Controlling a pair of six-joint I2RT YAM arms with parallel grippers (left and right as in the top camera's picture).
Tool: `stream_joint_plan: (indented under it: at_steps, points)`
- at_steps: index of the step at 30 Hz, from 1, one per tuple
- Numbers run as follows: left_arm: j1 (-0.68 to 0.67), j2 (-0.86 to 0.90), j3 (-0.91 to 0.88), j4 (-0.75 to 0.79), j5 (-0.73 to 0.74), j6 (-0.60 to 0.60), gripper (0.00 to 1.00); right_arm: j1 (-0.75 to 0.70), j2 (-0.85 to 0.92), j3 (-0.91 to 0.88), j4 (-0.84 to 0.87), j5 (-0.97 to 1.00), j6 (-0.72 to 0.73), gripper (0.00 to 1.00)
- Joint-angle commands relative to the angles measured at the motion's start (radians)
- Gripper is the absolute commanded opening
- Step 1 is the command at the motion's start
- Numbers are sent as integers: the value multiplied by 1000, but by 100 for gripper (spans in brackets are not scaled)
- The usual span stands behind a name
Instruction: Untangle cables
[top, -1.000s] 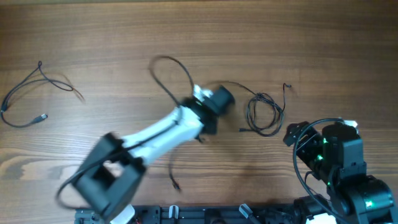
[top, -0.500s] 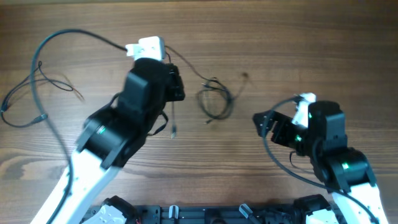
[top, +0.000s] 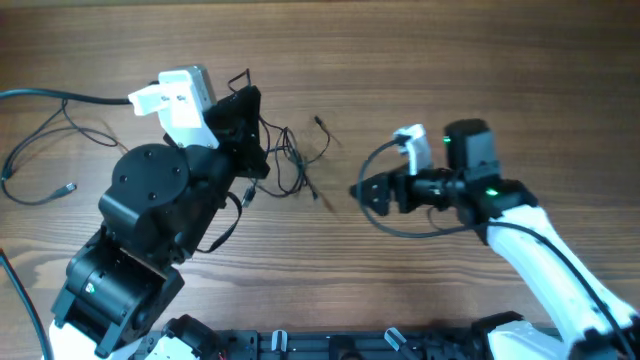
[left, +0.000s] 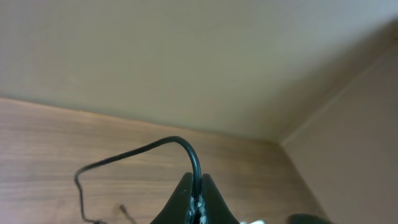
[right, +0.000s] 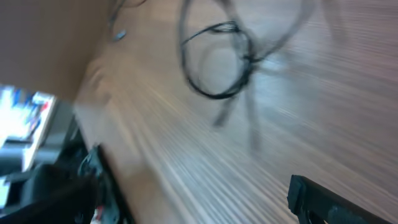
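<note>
The open fingers of my right gripper are still apart from the black cable in the tangle. I will move my right gripper left in the overhead view onto that cable next.
A loose tangle of thin black cables (top: 292, 162) lies on the wooden table just right of my left gripper (top: 247, 128). The left gripper is raised and shut on one black cable; in the left wrist view the cable (left: 143, 149) arches out of the closed jaws (left: 198, 198) down to the table. My right gripper (top: 363, 192) points left, apart from the tangle, and looks open and empty. The blurred right wrist view shows a cable loop (right: 214, 62) ahead and both fingers, the left one dark against the dark background.
A separate thin cable with a small plug (top: 40, 165) lies at the far left of the table (top: 480, 80). The left arm's thick camera cord (top: 60, 98) runs off the left edge. The robot base rail (top: 330, 345) lines the front edge.
The left arm has swung left and risen, dragging the cable tangle leftward with it. The right arm has reached left toward the tangle.
</note>
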Motion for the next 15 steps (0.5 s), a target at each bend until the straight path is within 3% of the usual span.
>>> stream_joint_plan:
  at_steps: [1, 9, 15]
  points:
    - [5, -1, 9, 43, 63, 23, 4, 122, 67, 1, 104, -19, 10, 100]
    - [5, -5, 9, 104, 143, 23, 4, 341, 208, 1, 459, 535, 249, 100]
    - [5, -5, 10, 126, 152, 23, 4, 392, 329, 1, 676, 562, 262, 100]
